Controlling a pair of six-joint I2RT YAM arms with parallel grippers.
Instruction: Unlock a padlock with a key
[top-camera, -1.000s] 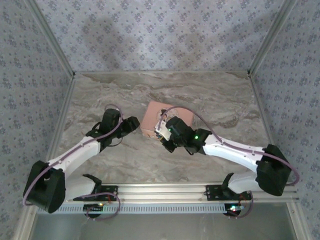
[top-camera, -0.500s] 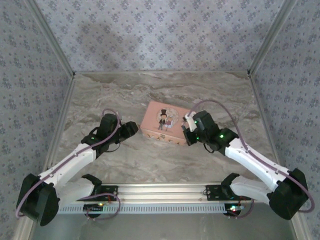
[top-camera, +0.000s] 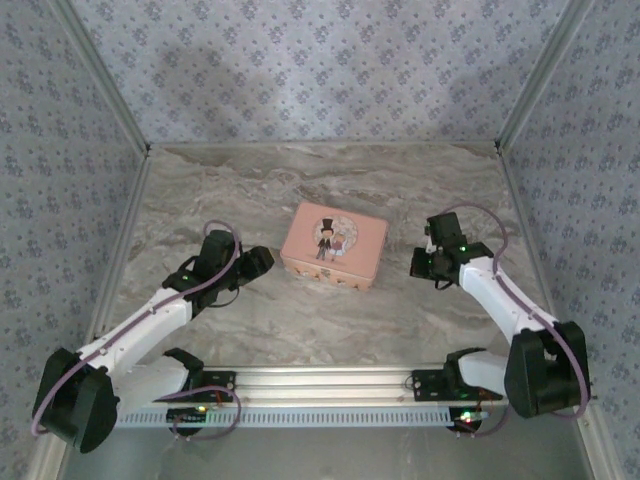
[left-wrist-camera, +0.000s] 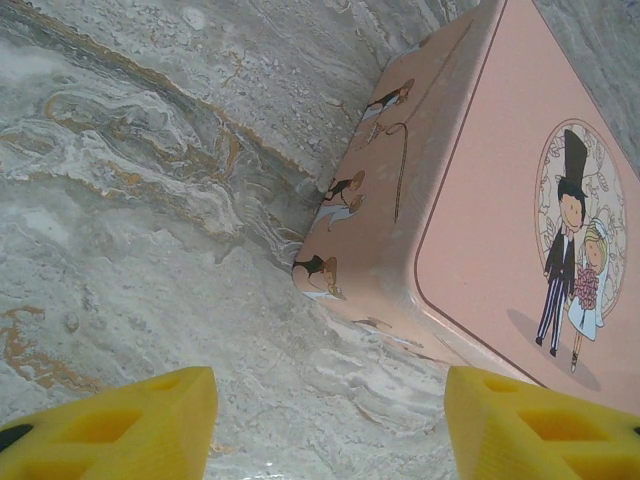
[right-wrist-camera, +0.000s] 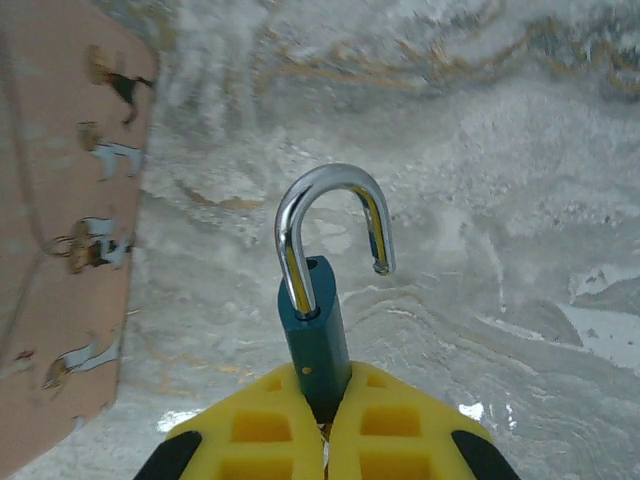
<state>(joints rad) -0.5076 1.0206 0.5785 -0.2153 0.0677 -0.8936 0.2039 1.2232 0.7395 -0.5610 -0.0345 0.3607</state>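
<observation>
The padlock's silver shackle is already open. I will next lower my right gripper to the bare marble (top-camera: 416, 281) (right-wrist-camera: 346, 245) beside the pink tin and release the padlock's lower body.
In the right wrist view the blue-teal padlock (right-wrist-camera: 316, 335) stands pinched between my yellow fingers (right-wrist-camera: 262, 425). Its silver shackle (right-wrist-camera: 330, 215) is swung open, with one end free above the body. My right gripper (right-wrist-camera: 322, 405) is shut on the padlock's lower body and hangs over bare marble. From above, the right gripper (top-camera: 421, 265) sits just right of the pink tin. My left gripper (left-wrist-camera: 330, 430) is open with only table between its fingers, and it faces the tin's left corner. From above, the left gripper (top-camera: 262, 261) is close to the tin's left side. The key is out of view.
The pink picture tin (top-camera: 333, 245) lies closed in the middle of the marble table (top-camera: 330, 320); it also fills the right of the left wrist view as the tin (left-wrist-camera: 500, 200). An aluminium rail (top-camera: 320, 385) runs along the near edge. Patterned walls enclose the back and sides.
My right arm has swung from over the tin's near edge out to its right side, carrying the padlock. The left gripper stayed beside the tin's left corner.
</observation>
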